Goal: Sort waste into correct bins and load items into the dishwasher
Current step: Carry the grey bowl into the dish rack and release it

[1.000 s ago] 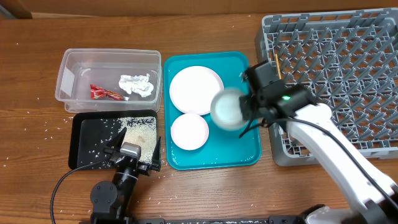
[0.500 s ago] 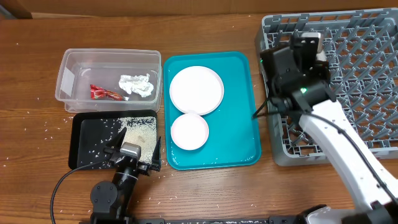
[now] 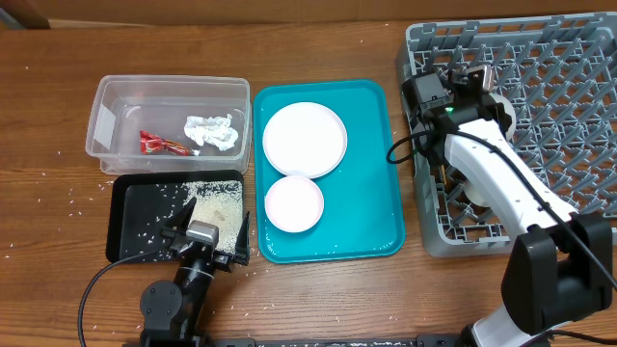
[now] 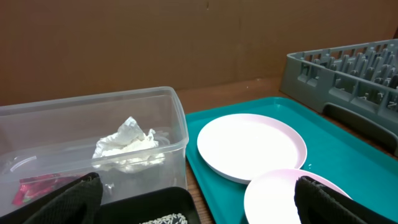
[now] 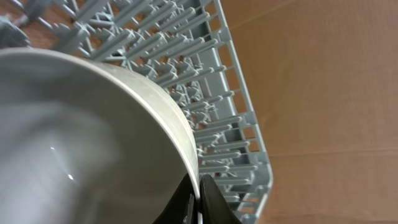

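Note:
Next, my right gripper shifts the tilted pale bowl toward the rack's teal-tray side, then lets go of the bowl's rim.
My right gripper is shut on the rim of the pale bowl and holds it tilted over the grey dish rack. In the overhead view the right gripper is over the rack's left part, and the arm hides most of the bowl. My left gripper is open and empty at the near edge of the black tray, which holds rice. The clear tub holds the red wrapper and the tissue wad. I cannot make out the cup and chopsticks.
The teal tray holds the large plate and the small plate; both also show in the left wrist view, large and small. Loose rice grains lie scattered on the wooden table around the black tray.
My right gripper has carried the bowl from above the teal tray rightward and back, to over the rack's left part. The left arm has not moved.

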